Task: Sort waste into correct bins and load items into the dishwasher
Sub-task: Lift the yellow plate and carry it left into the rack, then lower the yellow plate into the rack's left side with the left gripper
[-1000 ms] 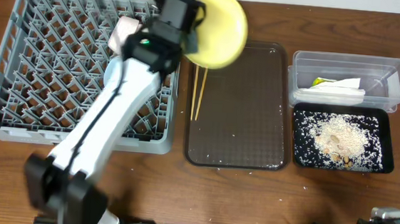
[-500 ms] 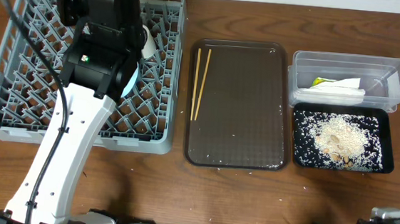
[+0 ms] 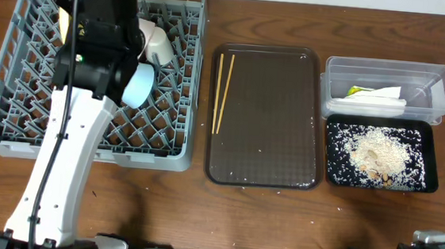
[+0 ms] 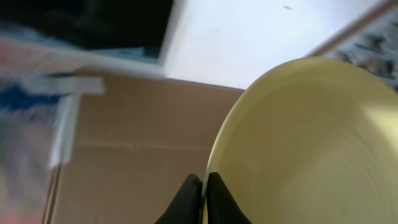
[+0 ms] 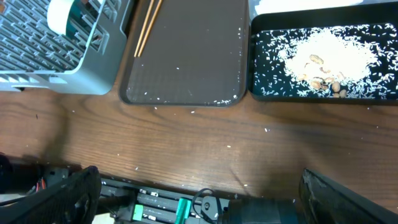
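Observation:
I should next lower my left gripper, set the yellow plate [image 4: 311, 137] among the grey rack's bare, empty wires below, then release the plate's rim.
My left gripper [image 4: 203, 194] is shut on the rim of the round yellow plate [image 4: 311, 137], which fills the right of the left wrist view. From overhead the arm hides most of the plate; only a pale yellow sliver [image 3: 64, 18] shows over the back left of the grey dish rack [image 3: 19, 85]. A light blue bowl [image 3: 138, 86] and a white dish [image 3: 155, 44] stand in the rack. Two chopsticks [image 3: 223, 91] lie on the brown tray [image 3: 265, 144]. My right gripper [image 5: 205, 199] is open, held well above the table's front edge.
The clear tub [image 3: 441, 82] at the back right holds the white napkin [image 3: 376, 94]. In front of it, the black tray [image 3: 330, 169] holds a heap of rice crumbs [image 3: 375, 152]. Loose crumbs dot the brown tray and the table's front.
My left arm has swung left with the yellow plate, from above the brown tray's back left corner to over the rack's back left. The right arm has not moved.

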You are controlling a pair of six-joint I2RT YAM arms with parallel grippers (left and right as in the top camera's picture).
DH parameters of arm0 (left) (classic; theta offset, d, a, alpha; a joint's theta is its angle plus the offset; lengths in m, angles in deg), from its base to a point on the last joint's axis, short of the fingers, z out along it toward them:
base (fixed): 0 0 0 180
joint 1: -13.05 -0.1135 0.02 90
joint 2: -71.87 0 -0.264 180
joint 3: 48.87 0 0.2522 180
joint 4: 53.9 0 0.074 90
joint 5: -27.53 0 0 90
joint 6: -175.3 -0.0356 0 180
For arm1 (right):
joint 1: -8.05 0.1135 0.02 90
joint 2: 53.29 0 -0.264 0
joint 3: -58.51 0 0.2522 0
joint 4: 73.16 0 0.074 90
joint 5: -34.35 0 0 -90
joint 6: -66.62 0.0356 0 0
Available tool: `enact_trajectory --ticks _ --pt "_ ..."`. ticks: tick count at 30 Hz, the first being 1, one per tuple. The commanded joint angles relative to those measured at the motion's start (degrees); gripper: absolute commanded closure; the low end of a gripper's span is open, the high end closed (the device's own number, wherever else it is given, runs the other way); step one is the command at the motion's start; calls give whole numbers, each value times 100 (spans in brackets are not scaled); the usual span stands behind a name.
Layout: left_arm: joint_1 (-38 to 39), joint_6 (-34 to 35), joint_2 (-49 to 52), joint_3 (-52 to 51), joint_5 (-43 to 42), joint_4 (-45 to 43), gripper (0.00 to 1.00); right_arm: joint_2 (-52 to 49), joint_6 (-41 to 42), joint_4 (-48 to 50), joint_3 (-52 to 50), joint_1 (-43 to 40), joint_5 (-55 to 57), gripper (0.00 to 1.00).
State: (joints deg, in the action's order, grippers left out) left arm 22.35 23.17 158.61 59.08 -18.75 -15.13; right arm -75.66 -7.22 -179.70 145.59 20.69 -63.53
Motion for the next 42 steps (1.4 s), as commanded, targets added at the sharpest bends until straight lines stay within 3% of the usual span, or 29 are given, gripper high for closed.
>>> enact_trajectory --ticks 1,6,16,22,29,42 --pt "-173 -415 214 -22 -693 44 93 -2 52 -7 2 -72 35 1" --pt "-376 -968 745 -22 -730 -129 93 -2 52 -7 2 -74 35 1" --pt "-507 -1836 1875 -22 -39 -1937 93 -2 52 -7 2 -74 35 1" --pt "-605 -2277 2044 -22 219 -2490 93 -2 52 -7 2 -72 35 1" --pt "-951 -2157 2044 -39 656 -2159 92 -2 52 -7 2 -74 35 1" --pt "-977 -446 2072 -70 914 -667 93 -2 52 -7 2 -72 35 1"
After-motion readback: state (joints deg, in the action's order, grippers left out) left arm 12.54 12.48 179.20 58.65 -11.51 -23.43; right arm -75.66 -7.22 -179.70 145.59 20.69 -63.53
